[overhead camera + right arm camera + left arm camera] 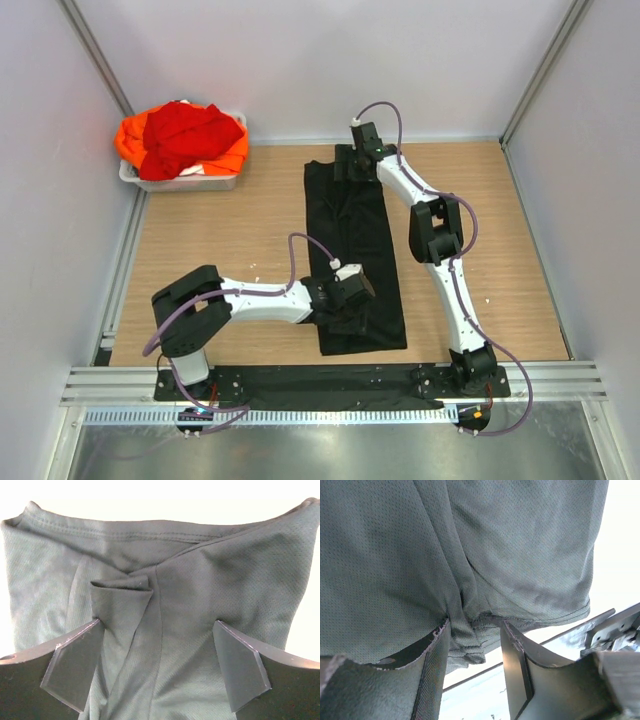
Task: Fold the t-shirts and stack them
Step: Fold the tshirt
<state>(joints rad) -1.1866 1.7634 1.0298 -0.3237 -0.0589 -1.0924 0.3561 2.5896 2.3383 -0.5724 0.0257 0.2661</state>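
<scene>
Next I should draw my right gripper back to close on the black t-shirt's uncovered near corner, which lies back from it and to its right in the top view.
The black t-shirt [355, 235] lies on the wooden table as a long narrow strip running from far to near. My left gripper [360, 295] is down on its near end. In the left wrist view the jaws [475, 626] stand partly apart, with a bunched hem of the shirt [395, 555] between the tips and a gap beside the right finger. My right gripper [347, 165] sits at the far end, wide open [157, 623], tips resting on the cloth [200, 570] just below the collar. The red t-shirt [185, 135] and orange t-shirt [128, 142] are piled in the tub.
A white plastic tub [180, 183] stands at the table's far left corner against the wall. Bare wood [230, 230] lies between the tub and the black strip, and more [510, 250] lies to the right of the right arm. Walls close in three sides.
</scene>
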